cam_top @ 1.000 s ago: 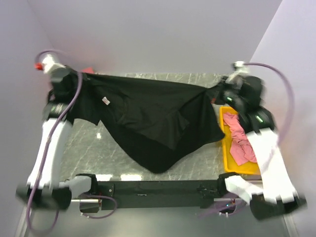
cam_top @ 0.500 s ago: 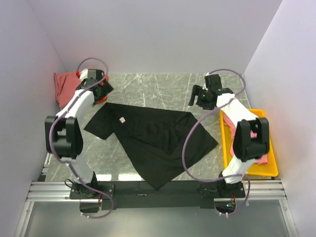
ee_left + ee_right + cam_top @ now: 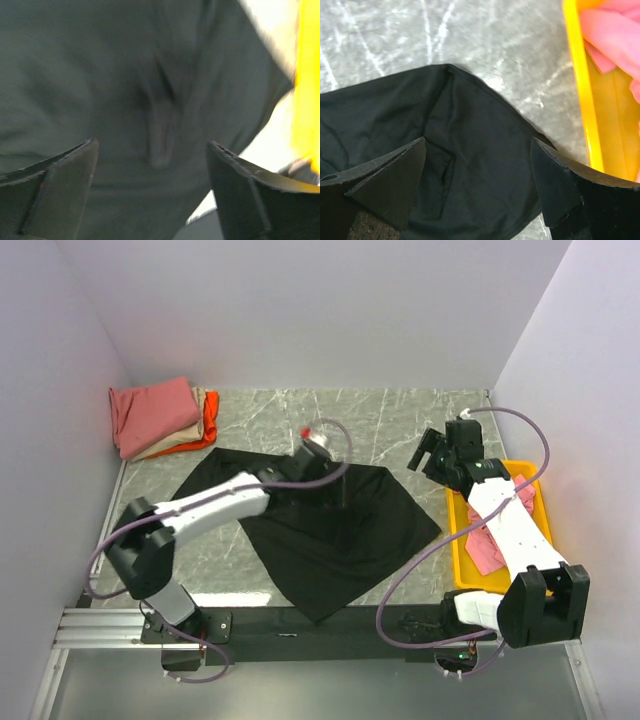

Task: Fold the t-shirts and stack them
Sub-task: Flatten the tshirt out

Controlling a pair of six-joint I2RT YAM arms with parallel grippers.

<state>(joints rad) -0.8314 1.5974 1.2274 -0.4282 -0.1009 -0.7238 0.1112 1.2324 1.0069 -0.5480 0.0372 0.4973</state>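
Observation:
My left gripper moves down and slightly back onto the raised crease in the black t-shirt's middle next, since that crease offers cloth for its open fingers.
A large black t-shirt lies spread and creased on the marble table, one corner pointing at the near edge. Above its middle hovers my left gripper, open, with black cloth filling its blurred wrist view and nothing between its jaws. My right gripper is open too, hanging over the shirt's right edge with empty jaws. Folded dusty-red, beige and orange t-shirts are stacked at the back left. A crumpled pink t-shirt lies in the bin.
The yellow plastic bin stands along the table's right edge, its rim right of my right gripper. Lilac walls close in the back and both sides. Bare marble shows behind the black shirt.
Both grippers let go of the black t-shirt, which dropped flat onto the table. The left arm swung from the back left to over the shirt's middle; the right arm drew back toward the bin.

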